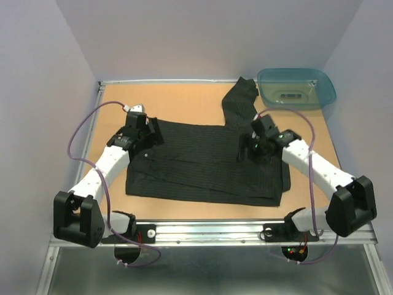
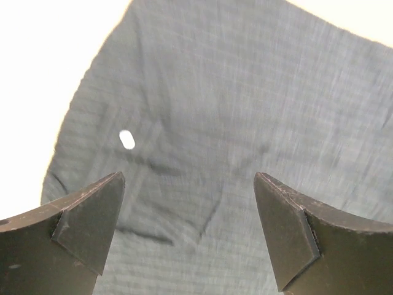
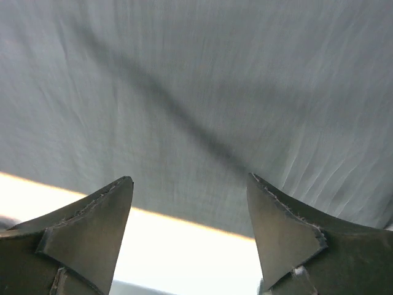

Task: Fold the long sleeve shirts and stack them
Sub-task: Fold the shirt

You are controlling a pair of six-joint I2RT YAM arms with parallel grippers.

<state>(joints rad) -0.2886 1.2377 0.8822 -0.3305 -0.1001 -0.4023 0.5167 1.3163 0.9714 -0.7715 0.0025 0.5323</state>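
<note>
Next I should move my left gripper outward and down onto the shirt's far corner on the button's side, since the open fingers still hover short of that corner.
A black pinstriped long sleeve shirt (image 1: 202, 163) lies flat across the middle of the table, with one sleeve (image 1: 239, 98) running up toward the back. My left gripper (image 1: 145, 130) hovers over the shirt's left edge, open and empty; its wrist view shows the cloth (image 2: 233, 110) and a small pale button (image 2: 126, 139) between the spread fingers (image 2: 92, 221). My right gripper (image 1: 250, 149) is over the shirt's right part, open and empty; its wrist view shows cloth (image 3: 202, 92) and the shirt's edge against the bare table (image 3: 184, 246).
A teal plastic tub (image 1: 296, 88) stands at the back right corner, next to the sleeve end. The wooden tabletop (image 1: 178, 101) shows behind and to the left of the shirt. A metal rail (image 1: 209, 230) runs along the near edge.
</note>
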